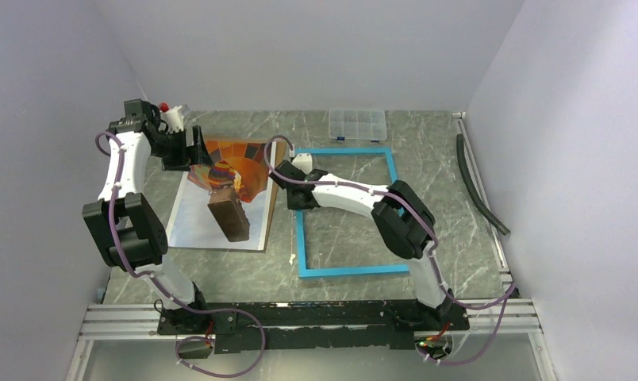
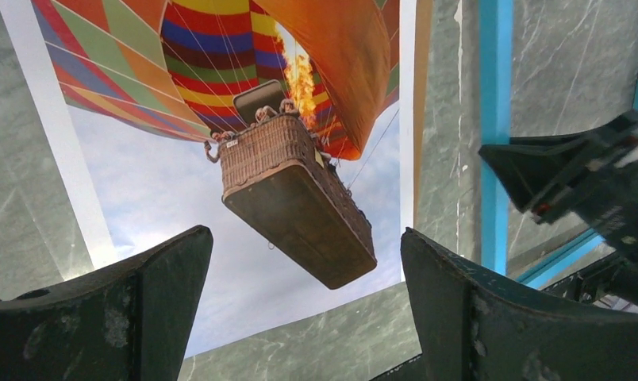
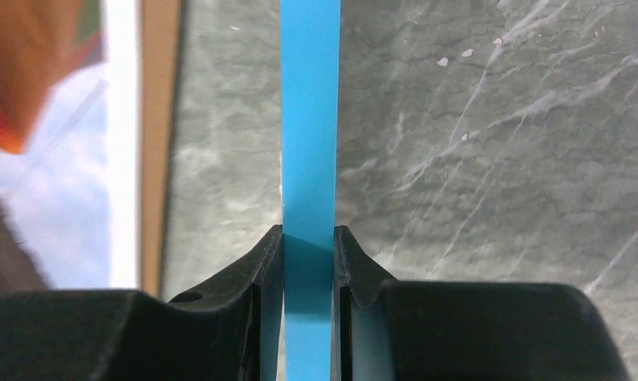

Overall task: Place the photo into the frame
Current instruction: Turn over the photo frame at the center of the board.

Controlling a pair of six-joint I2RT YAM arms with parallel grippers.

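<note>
My right gripper rises with the border beside the photo next, as the blue frame (image 1: 347, 270) lies flat on the tabletop. It tilts the frame upright, then lets go.
The photo (image 1: 198, 224), a hot-air balloon print, lies face up on the table at the left, on top of a brown backing board (image 1: 270, 208). The blue frame (image 1: 347, 270) lies flat to its right. My left gripper (image 1: 195, 155) hovers open and empty over the photo's far edge; the left wrist view shows the photo (image 2: 165, 190) and the frame (image 2: 494, 119) beyond its fingertips (image 2: 304, 232). My right gripper (image 1: 288, 188) is shut on the frame's left border, which runs between its fingers (image 3: 309, 230) in the right wrist view (image 3: 308, 119).
A clear plastic compartment box (image 1: 357, 125) stands at the back of the table. A black hose (image 1: 478, 186) lies along the right wall. A small white scrap (image 1: 292, 259) lies near the frame's near left corner. Walls close in on three sides.
</note>
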